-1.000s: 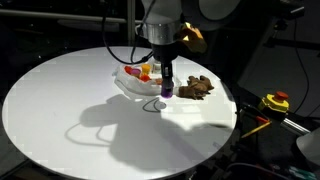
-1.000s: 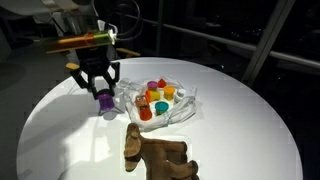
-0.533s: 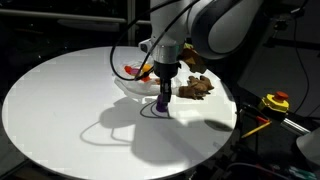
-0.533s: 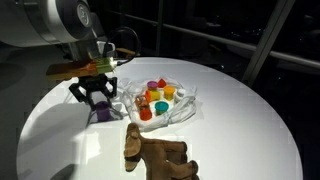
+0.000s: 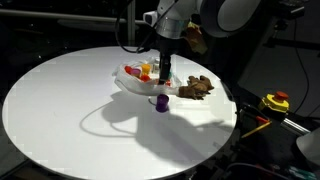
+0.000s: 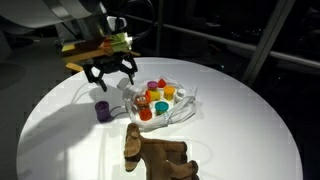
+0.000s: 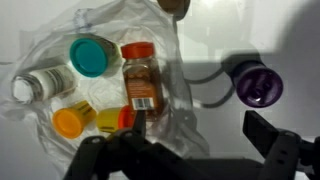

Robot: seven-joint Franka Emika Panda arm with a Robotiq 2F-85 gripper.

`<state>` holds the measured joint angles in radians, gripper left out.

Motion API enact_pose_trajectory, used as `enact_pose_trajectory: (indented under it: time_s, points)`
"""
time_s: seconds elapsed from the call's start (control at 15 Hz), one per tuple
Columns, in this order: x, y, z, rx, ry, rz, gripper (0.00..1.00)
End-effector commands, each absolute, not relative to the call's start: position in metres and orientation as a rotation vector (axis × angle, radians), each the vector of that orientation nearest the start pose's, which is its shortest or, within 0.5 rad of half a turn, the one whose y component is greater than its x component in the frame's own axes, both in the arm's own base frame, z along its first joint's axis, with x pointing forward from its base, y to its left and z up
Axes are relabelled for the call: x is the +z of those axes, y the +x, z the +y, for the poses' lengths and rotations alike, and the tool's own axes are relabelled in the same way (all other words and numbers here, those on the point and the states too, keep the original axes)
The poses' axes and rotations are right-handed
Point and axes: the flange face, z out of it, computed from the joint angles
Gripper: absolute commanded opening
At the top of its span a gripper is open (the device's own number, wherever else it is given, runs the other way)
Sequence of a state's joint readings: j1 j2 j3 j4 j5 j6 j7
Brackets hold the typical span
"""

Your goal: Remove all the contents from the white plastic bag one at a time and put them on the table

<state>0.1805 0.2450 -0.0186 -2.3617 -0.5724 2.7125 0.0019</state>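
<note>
Next, my gripper moves away from the purple container, past the spice jar, then lowers to the teal-lidded tub (image 6: 161, 107) (image 7: 90, 57), whose round lid faces up.
The white plastic bag (image 5: 137, 80) lies open on the round white table (image 5: 70, 110), also seen as the bag (image 6: 178, 108) and the bag (image 7: 115, 35). Inside it are a teal-lidded tub (image 7: 90, 55), a spice jar (image 7: 142, 82), a white bottle (image 7: 33, 86) and small orange and yellow containers. A purple container (image 5: 160, 101) stands upright on the table beside the bag, the same purple container (image 6: 101, 110) (image 7: 255, 82) showing in the other views. My gripper (image 5: 165, 78) (image 6: 112, 76) (image 7: 199, 132) hovers above the bag's edge, open and empty, clear of the purple container.
A brown plush toy (image 5: 195, 87) (image 6: 155, 155) lies on the table close to the bag. A yellow and red emergency-stop button (image 5: 275, 101) with cables sits off the table's edge. Dark surroundings ring the table.
My gripper let go of the purple container, which now stands alone on the table. The jaws opened wide and the gripper rose and shifted toward the bag.
</note>
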Motion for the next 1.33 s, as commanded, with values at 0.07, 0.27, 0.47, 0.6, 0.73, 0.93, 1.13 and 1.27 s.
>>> enact_pose_trajectory:
  time_s: [0.07,0.27,0.47,0.6,0.73,0.93,1.13,1.27]
  points:
    - [0.237,0.528,0.056,-0.209,-3.247,-1.119,1.00]
    - [0.218,0.543,0.025,-0.147,-3.252,-1.098,1.00]
    - [0.204,0.560,-0.003,-0.118,-3.290,-1.024,1.00]
    - [0.197,0.570,-0.016,-0.120,-3.300,-0.981,1.00]
    - [0.193,0.577,-0.023,-0.118,-3.297,-0.943,1.00]
    - [0.183,0.586,-0.031,-0.110,-3.284,-0.896,1.00]
    - [0.173,0.589,-0.035,-0.088,-3.271,-0.870,0.92]
    - [0.168,0.590,-0.036,-0.079,-3.252,-0.863,0.68]
